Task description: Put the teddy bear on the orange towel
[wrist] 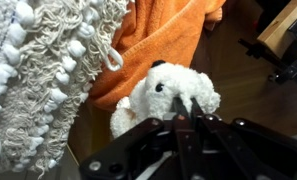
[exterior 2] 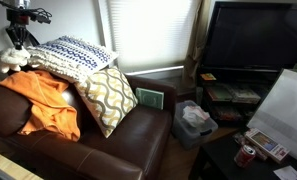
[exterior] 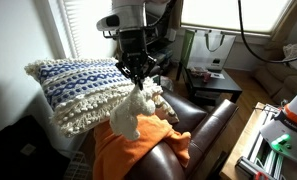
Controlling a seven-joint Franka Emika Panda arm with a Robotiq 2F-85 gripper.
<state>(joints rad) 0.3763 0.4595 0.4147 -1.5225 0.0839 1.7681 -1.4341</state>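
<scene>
The bear (exterior: 133,112) still hangs by the edge of the orange towel, so my gripper should move down and over the towel beside the knitted pillow.
A white teddy bear (wrist: 163,95) hangs from my gripper (wrist: 185,108), whose fingers are shut on its fur. In an exterior view the bear (exterior: 133,112) hangs below the gripper (exterior: 139,78), just above the orange towel (exterior: 138,152) spread on the brown leather sofa. In an exterior view the bear (exterior 2: 8,59) is a small white shape at the far left, under the gripper (exterior 2: 19,42), beside the towel (exterior 2: 46,100). The towel also shows in the wrist view (wrist: 153,40), behind the bear.
A blue and white knitted pillow (exterior: 83,88) leans right next to the gripper, and fills the left of the wrist view (wrist: 38,80). A yellow patterned pillow (exterior 2: 113,98) and a green book (exterior 2: 150,99) lie on the sofa (exterior 2: 98,150). A TV stand (exterior 2: 243,95) is beyond.
</scene>
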